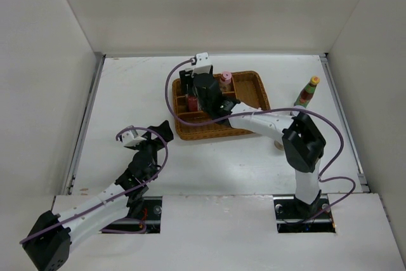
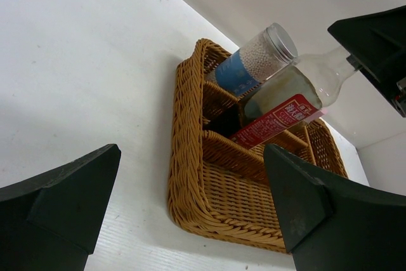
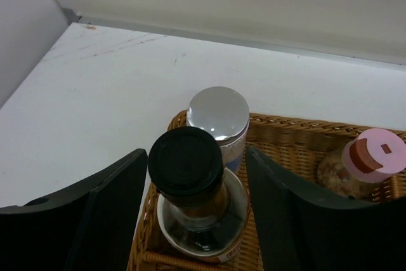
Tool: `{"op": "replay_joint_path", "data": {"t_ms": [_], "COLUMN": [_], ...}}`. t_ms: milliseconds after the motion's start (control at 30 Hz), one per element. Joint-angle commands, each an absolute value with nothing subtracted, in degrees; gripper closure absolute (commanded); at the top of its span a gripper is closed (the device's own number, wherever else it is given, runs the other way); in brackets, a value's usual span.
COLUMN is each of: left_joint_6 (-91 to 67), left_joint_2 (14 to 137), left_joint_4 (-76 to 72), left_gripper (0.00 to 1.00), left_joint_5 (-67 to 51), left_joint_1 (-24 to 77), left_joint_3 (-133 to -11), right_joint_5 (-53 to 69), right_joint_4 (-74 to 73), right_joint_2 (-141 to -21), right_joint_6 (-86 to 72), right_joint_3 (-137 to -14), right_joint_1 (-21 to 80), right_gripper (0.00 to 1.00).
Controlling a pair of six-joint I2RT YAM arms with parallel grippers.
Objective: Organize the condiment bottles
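Note:
Next, my right gripper will rise off the black-capped clear bottle [image 3: 186, 164], then lower onto the yellow cap, because that bottle still stands outside the tray.
The tall clear bottle [image 3: 186, 164] of pale liquid with a black cap and red label stands in a left compartment of the brown wicker tray [image 3: 292, 132]. My right gripper [image 3: 196, 152] straddles its neck from above, open, with a gap at each finger. Just behind it in the tray is a silver-lidded jar [image 3: 218, 113] with a blue label. A pink-capped jar [image 3: 361, 163] stands farther right in the tray. The yellow-capped red-green bottle [image 1: 307, 92] stands on the table right of the tray [image 1: 250, 80]. My left gripper [image 2: 190, 201] is open and empty, low over the table near the tray's front left corner [image 2: 190, 157].
White walls close in the table on three sides. The right arm [image 1: 266, 122] stretches over the tray's front right part. A jar stands on the table, partly hidden by that arm. The tray's rightmost compartment holds nothing.

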State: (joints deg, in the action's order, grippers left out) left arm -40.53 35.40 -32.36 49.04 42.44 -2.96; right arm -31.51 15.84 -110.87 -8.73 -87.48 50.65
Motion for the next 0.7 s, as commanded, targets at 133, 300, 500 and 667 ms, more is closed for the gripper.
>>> {"op": "replay_joint_path", "data": {"t_ms": [133,300,500,667], "left_joint_6": [-41.2,-41.4,-41.4,-41.4], "left_joint_2": [35.6,35.8,35.6,35.9], "left_joint_4": [-34.4,-34.4,-34.4,-34.5], "left_gripper": [0.00,0.00,0.00,0.00], "left_joint_5": [48.3,48.2,48.1,48.1], "left_joint_1": [42.6,42.8,42.9,43.4], "left_joint_3": [-0.9,-1.0,-1.0,-1.1], "right_joint_5": [-31.6,-31.5,-35.1,-38.9], "right_joint_4": [18.7,18.5,16.2,4.3], "right_joint_2": [-103.2,-98.2,-81.6,-70.9], "right_joint_6": [-9.5,-9.3,-10.9,-14.7], "right_joint_3": [-86.2,-83.1,-68.1,-60.7], "right_joint_1": [51.5,51.5,42.1,24.3], "right_gripper": [0.18,0.11,0.13,0.12]}}
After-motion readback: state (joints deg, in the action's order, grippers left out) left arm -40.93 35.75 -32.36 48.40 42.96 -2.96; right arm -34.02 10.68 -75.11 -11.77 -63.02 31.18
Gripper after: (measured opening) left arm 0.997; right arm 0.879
